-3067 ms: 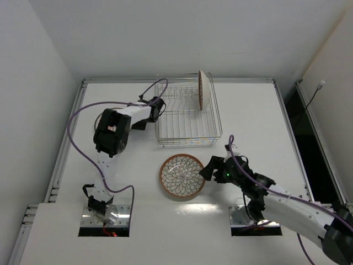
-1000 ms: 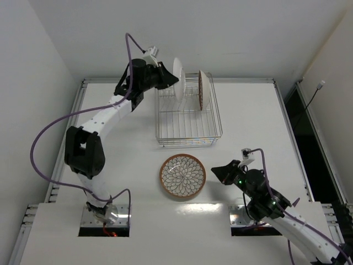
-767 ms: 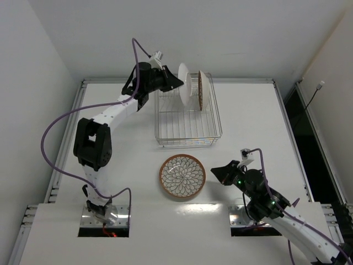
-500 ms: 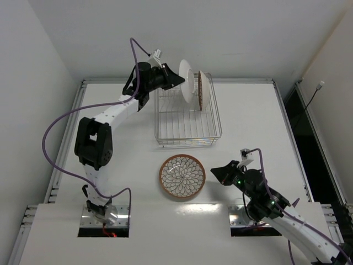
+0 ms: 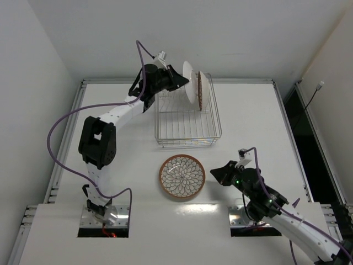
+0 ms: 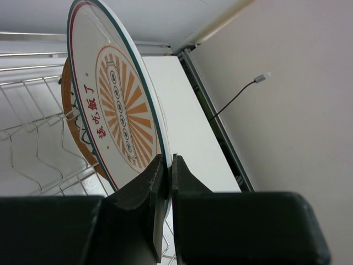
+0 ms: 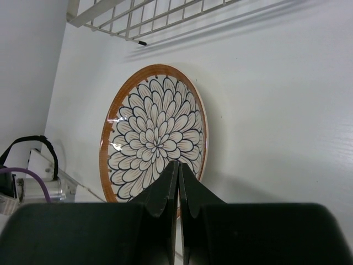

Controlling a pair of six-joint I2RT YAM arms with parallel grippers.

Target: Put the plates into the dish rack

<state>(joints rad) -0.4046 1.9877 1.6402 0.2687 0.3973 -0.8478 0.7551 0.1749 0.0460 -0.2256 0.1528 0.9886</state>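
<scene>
My left gripper is holding the striped plate and will next lower it toward the upright brown-rimmed plate, then into the rack.
My left gripper is shut on the rim of a white plate with orange radial stripes, held on edge above the back of the dish rack. Just to the right of it, a brown-rimmed plate stands upright in the rack's back right slots. A second brown-rimmed petal plate lies flat on the table in front of the rack. My right gripper is shut and empty, hovering at that plate's right edge.
The white table has raised rails at the back and sides, with walls close behind. A dark gap runs along the right side. The rack's front edge is near the flat plate.
The left arm has carried the striped plate to the right, closer to the upright brown-rimmed plate. The right arm has hardly moved.
</scene>
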